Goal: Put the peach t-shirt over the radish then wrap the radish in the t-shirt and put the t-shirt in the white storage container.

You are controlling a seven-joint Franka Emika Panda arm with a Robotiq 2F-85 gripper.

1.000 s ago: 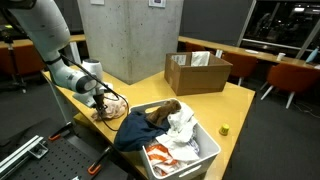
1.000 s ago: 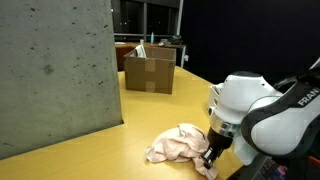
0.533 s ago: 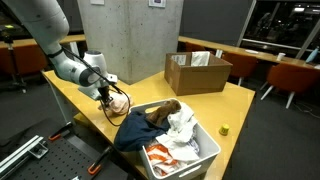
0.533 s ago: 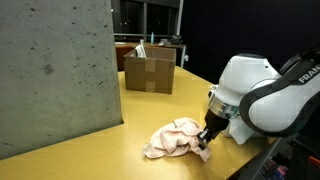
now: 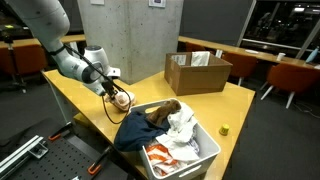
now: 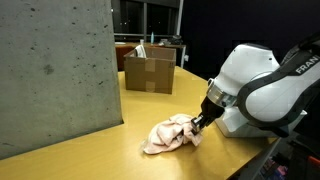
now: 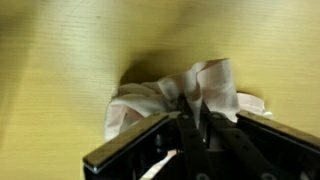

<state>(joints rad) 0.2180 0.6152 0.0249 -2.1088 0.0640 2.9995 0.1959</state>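
Note:
The pinched fold goes up, over the bunched cloth (image 6: 169, 133) (image 7: 130, 106), then down for release next, since most of the peach t-shirt lies bunched beside the fold.
The peach t-shirt (image 6: 168, 136) lies bunched on the yellow table, with one edge lifted. My gripper (image 6: 200, 122) is shut on that edge. In the wrist view the two fingers pinch a fold of the t-shirt (image 7: 160, 95) at the gripper (image 7: 195, 108). From the far side, the gripper (image 5: 113, 93) holds the t-shirt (image 5: 120, 101) just left of the white storage container (image 5: 210, 157). The radish is hidden.
The container holds a dark navy garment (image 5: 140, 127) and a white cloth (image 5: 182, 128). A brown cardboard box (image 5: 197, 72) stands at the back of the table, and a concrete pillar (image 5: 130, 35) rises behind the arm. A small yellow object (image 5: 224, 129) lies near the table's edge.
The gripper has risen and pulled the t-shirt's edge up and toward the container, so the cloth is more bunched. The grip has stayed shut.

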